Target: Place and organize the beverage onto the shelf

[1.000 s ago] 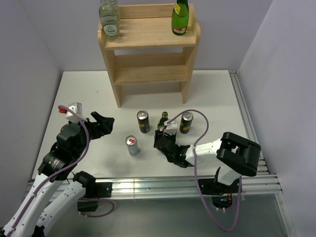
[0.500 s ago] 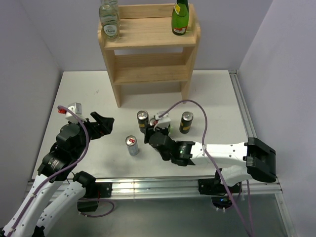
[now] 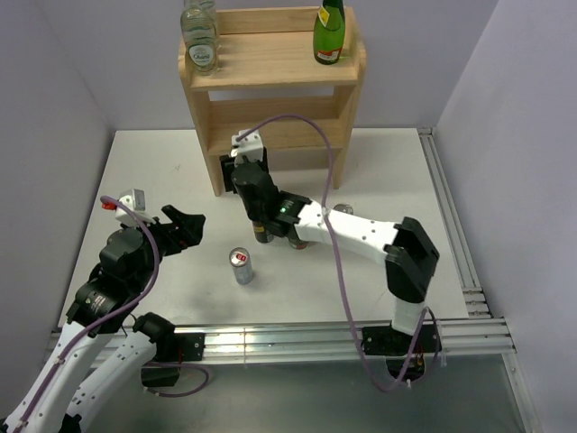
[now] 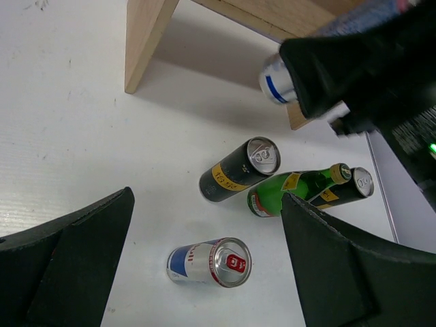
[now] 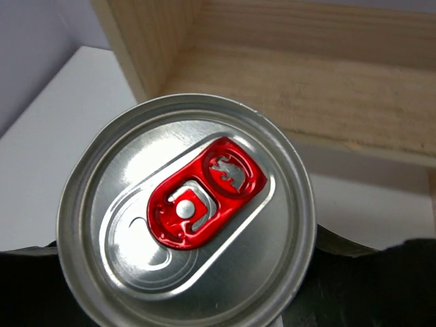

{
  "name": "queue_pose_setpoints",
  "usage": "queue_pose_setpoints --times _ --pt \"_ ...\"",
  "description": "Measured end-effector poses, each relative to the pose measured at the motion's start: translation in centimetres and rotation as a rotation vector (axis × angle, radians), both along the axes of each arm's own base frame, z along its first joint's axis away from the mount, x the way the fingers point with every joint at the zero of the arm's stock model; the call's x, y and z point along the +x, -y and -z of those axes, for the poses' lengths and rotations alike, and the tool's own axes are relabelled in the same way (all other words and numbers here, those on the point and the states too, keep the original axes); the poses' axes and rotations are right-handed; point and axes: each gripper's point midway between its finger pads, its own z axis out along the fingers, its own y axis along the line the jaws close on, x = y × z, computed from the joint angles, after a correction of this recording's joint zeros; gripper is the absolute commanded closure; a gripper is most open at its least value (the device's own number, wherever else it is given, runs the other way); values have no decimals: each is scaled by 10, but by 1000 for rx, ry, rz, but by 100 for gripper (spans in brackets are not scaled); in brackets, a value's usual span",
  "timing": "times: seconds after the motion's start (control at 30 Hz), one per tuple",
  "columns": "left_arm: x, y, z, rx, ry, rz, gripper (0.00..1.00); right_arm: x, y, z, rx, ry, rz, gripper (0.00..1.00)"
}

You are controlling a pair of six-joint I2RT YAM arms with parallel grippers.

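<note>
The can will go outward next in my right gripper, to the gripper's left in the top view, to the shelf's lowest level's bare corner [image 3: 222, 124] [image 5: 197, 73], and my right gripper will let it go there.
The wooden shelf [image 3: 270, 81] stands at the back of the table. A clear bottle [image 3: 200, 41] and a green bottle [image 3: 329, 32] stand on its top tier. My right gripper [image 3: 245, 173] is shut on a silver can with a red tab [image 5: 187, 211]. It holds the can just in front of the shelf's lowest tier [image 5: 327, 88], near the left side panel. The held can also shows in the left wrist view [image 4: 276, 78]. My left gripper [image 4: 208, 204] is open and empty, above a blue and silver can [image 4: 208, 262] that stands on the table.
On the table between the arms stand a black can [image 4: 238, 170], a small green bottle [image 4: 293, 194] and a second black can [image 4: 351, 189]. My right forearm [image 3: 343, 230] stretches over them. The shelf's left leg [image 4: 146, 41] is close by.
My right arm has swung from the middle of the table up and left to the foot of the shelf, carrying the can. My left arm has barely moved.
</note>
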Motion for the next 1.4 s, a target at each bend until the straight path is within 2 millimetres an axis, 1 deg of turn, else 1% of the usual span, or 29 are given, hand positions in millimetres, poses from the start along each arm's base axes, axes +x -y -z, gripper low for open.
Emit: queue_pose_setpoints --times 0.17,0.27,0.37,0.53,0.63,0.7,0.8,0.87,0.93,1.4 --pt "0 0 0 1 -1 2 3 48 -7 15 -75 -13 27 100" --pt "0 1 0 1 -1 3 3 71 -9 17 -91 -15 39 100" --pt "0 1 0 1 -1 4 3 90 -7 11 -88 -10 50 100" --pt "0 1 0 1 -1 4 3 112 -8 -13 -45 26 68 100" --pt "0 1 0 1 -1 4 2 119 -13 -20 -27 41 68 100" --pt "0 1 0 1 -1 4 2 124 -20 -21 -16 49 65 100" --pt "0 1 0 1 -1 5 2 134 -33 -13 -15 46 56 100" --pt "0 1 0 1 -1 5 2 140 -40 -1 -23 37 50 100" --pt "0 1 0 1 -1 5 2 146 -44 0 -12 49 56 100" --pt "0 1 0 1 -1 5 2 145 -56 1 47 35 22 100"
